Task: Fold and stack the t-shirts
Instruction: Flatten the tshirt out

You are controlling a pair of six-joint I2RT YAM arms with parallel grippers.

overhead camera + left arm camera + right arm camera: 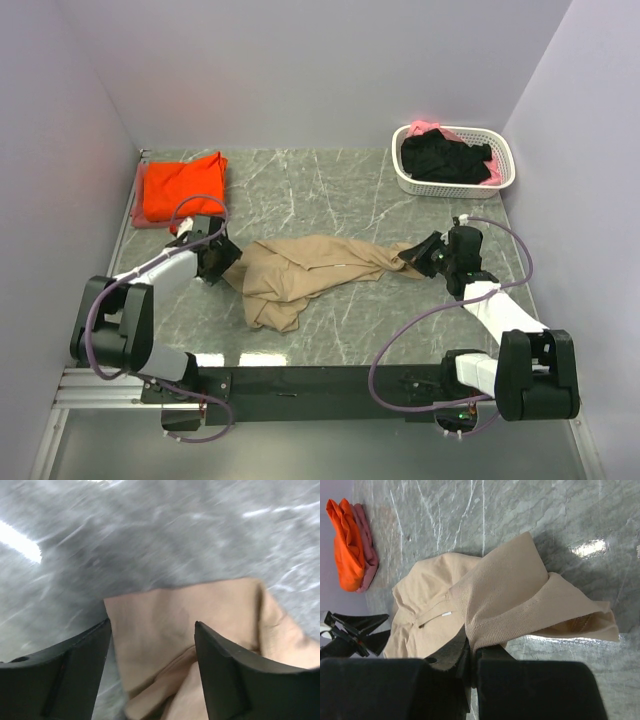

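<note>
My right gripper should next lift the cloth high, then lower it outward and release it on the marble before the basket, as that spot lies outward.
A tan t-shirt point(300, 272) lies crumpled and stretched across the middle of the marble table. My right gripper point(420, 258) is shut on its right end, the cloth pinched between the jaws in the right wrist view point(472, 647), where the tan t-shirt point(510, 595) drapes away from them. My left gripper point(222, 262) is open at the shirt's left end; in the left wrist view the tan cloth point(165, 630) lies between the spread fingers point(225, 670). A folded orange t-shirt point(180, 186) lies on a pink one at the back left. Black and pink shirts point(445, 158) fill the basket.
A white slotted basket point(505, 165) stands at the back right near the right wall. The orange and pink stack also shows in the right wrist view point(350, 542). Walls close in on the left, right and back of the table.
</note>
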